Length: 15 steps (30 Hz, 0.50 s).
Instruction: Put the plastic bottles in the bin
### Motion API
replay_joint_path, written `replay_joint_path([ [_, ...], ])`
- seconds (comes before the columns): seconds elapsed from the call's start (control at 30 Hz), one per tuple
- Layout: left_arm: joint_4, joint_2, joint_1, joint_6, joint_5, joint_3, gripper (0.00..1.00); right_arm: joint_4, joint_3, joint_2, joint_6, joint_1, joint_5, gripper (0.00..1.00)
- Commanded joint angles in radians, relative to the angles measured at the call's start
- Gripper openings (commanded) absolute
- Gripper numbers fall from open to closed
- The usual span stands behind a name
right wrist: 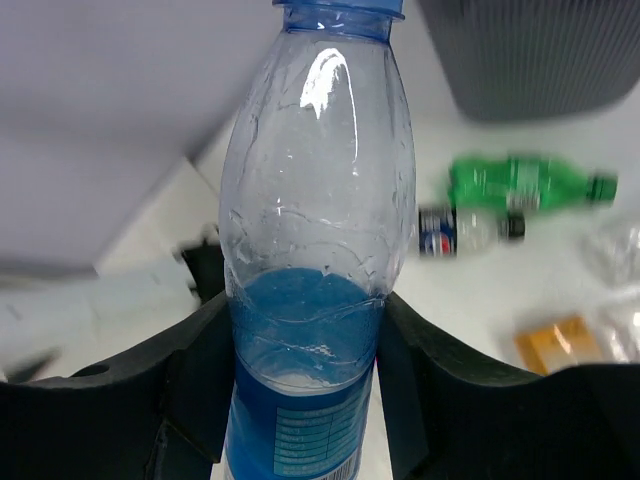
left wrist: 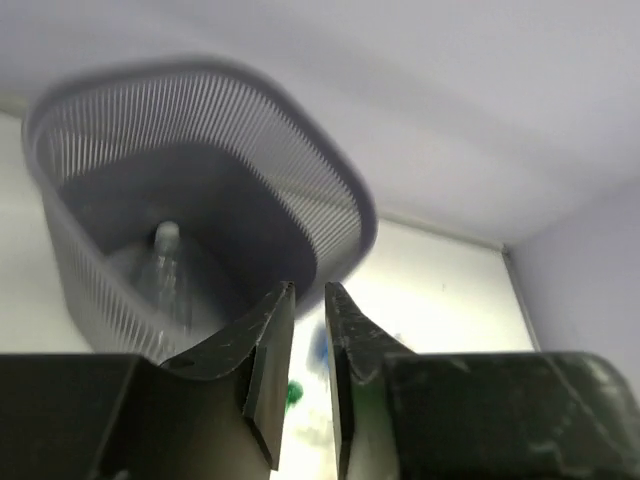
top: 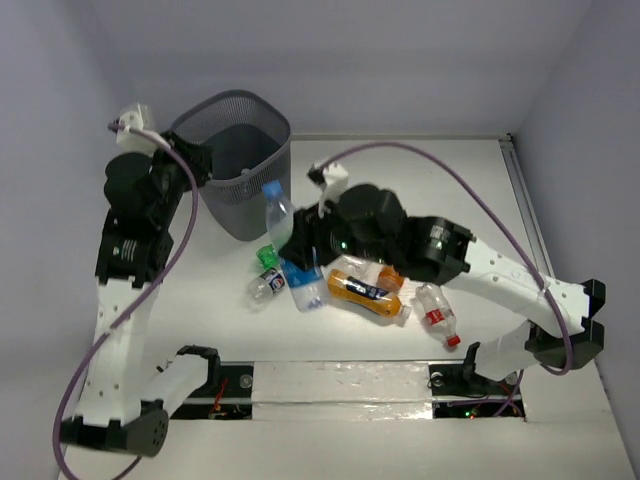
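Note:
The clear bottle will be lifted next by my right gripper, away from my base and over the bin's opening [top: 236, 143], to be let go there.
The dark grey mesh bin [top: 237, 160] stands at the back left. One clear bottle [left wrist: 165, 262] lies inside it. My left gripper [top: 197, 160] hovers at the bin's left rim with its fingers [left wrist: 272, 340] almost together and nothing between them. My right gripper [top: 303, 243] is shut on a clear bottle with a blue cap and blue label [top: 278, 213], held upright in front of the bin; it also shows in the right wrist view [right wrist: 312, 230]. On the table lie a green bottle [top: 268, 256], a small clear bottle [top: 265, 285], a blue-labelled bottle [top: 305, 289], an orange bottle [top: 363, 292] and a red-labelled clear bottle [top: 437, 316].
The right wrist view shows the green bottle [right wrist: 520, 182] and the small clear bottle [right wrist: 462, 228] lying below the bin's wall [right wrist: 530, 55]. Purple cables loop over both arms. White walls close the table at the back and sides.

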Motion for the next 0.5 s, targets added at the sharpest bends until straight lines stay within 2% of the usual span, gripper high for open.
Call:
replay_joint_path([
  [0.0, -0.115, -0.082, 0.003, -0.014, 0.059, -0.151, 0.14, 0.033, 0.237, 0.119, -0.044, -0.072, -0.002, 0.5],
  [0.07, -0.161, -0.163, 0.003, -0.028, 0.07, -0.215, 0.11, 0.051, 0.42, 0.183, -0.038, -0.121, -0.013, 0.5],
  [0.17, -0.24, -0.257, 0.003, -0.071, 0.049, -0.353, 0.1, 0.088, 0.661, 0.329, 0.018, -0.189, -0.047, 0.5],
  [0.3, -0.315, -0.323, 0.003, -0.106, 0.051, -0.435, 0.1, 0.174, 0.878, 0.525, 0.161, -0.237, -0.041, 0.51],
  [0.47, -0.372, -0.363, -0.01, -0.113, 0.095, -0.466, 0.15, 0.347, 0.929, 0.682, 0.313, -0.279, 0.022, 0.54],
])
